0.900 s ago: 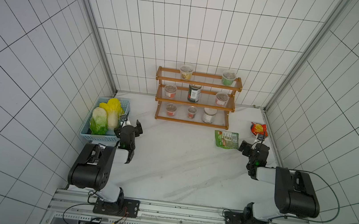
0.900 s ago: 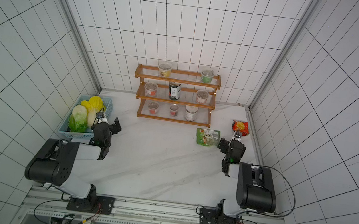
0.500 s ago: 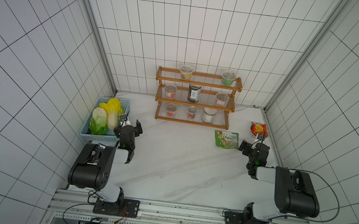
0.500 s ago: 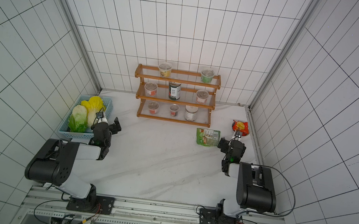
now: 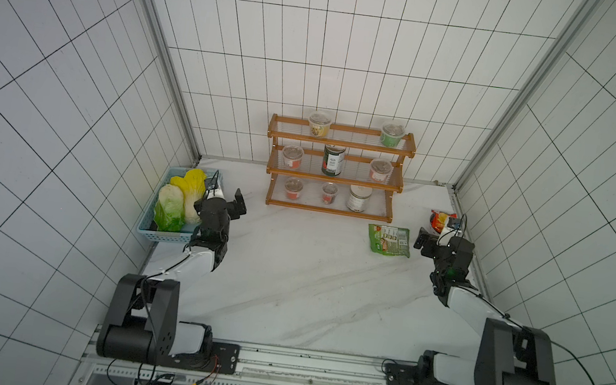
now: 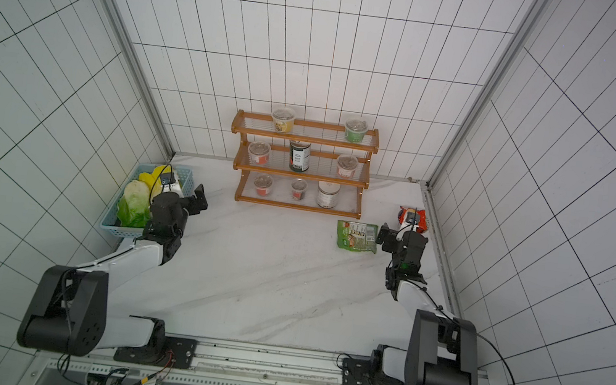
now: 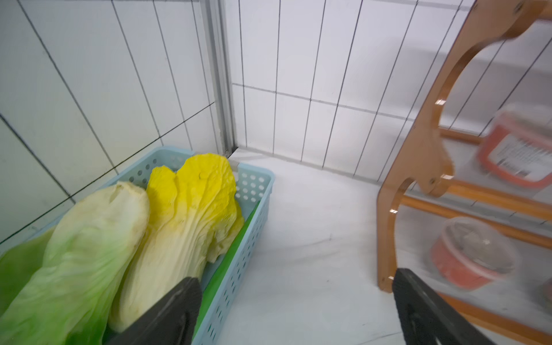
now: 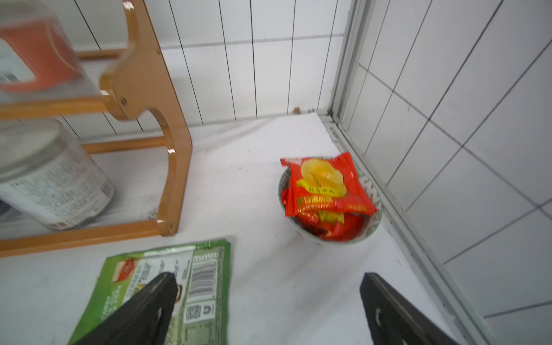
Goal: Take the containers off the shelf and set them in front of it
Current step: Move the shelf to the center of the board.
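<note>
A gap leaves room for a finger. My right gripper should next rise outward to the shelf [image 5: 332, 210] and close on the shelf's end upright, next to the red-label cup on the middle level.
The shelf [image 5: 332, 210] stands against the back wall in both top views, its orange-brown frame [image 6: 296, 206] carrying all the containers. The upper tier holds a yellow-label cup [image 5: 319, 123] and a green-label cup [image 5: 392, 134]. A dark can [image 5: 333, 160] stands between two red-label cups on the middle tier. Two small cups and a white-lidded jar [image 5: 359, 198] share the lowest tier. My left gripper [image 5: 227, 201] is open and empty left of the shelf, between basket and shelf end [image 7: 295, 277]. My right gripper [image 5: 434, 237] is open and empty right of the shelf [image 8: 268, 276].
A light blue basket [image 5: 157, 237] with cabbages [image 5: 171, 204] lies along the left wall. A flat green packet [image 5: 389, 240] lies before the shelf's right end, under one right finger. A bowl [image 8: 370, 230] of red packets [image 5: 439, 221] sits by the right wall.
</note>
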Robot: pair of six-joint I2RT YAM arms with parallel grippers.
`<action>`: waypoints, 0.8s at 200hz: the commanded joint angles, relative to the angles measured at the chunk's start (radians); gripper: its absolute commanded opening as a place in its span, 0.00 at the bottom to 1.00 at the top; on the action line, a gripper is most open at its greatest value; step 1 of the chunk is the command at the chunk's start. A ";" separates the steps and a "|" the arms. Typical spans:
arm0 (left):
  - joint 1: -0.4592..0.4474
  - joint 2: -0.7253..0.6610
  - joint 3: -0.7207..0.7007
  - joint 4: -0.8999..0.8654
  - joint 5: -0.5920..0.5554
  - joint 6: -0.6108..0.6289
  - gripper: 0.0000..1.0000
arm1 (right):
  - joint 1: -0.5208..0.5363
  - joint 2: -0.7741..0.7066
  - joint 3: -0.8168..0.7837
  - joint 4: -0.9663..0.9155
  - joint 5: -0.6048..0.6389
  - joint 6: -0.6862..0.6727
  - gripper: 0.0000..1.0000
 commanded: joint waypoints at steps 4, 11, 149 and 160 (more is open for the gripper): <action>-0.006 -0.035 0.102 -0.241 0.217 -0.103 0.98 | 0.029 0.021 0.179 -0.197 -0.118 -0.008 0.99; -0.010 -0.032 0.128 -0.263 0.260 -0.140 0.98 | 0.040 0.048 0.230 -0.220 -0.122 -0.001 0.99; -0.200 0.041 0.285 -0.358 0.616 -0.205 0.98 | 0.116 0.562 0.778 -0.251 -0.253 0.008 0.80; -0.200 0.047 0.284 -0.358 0.616 -0.202 0.98 | 0.122 0.581 0.810 -0.281 -0.239 -0.005 0.77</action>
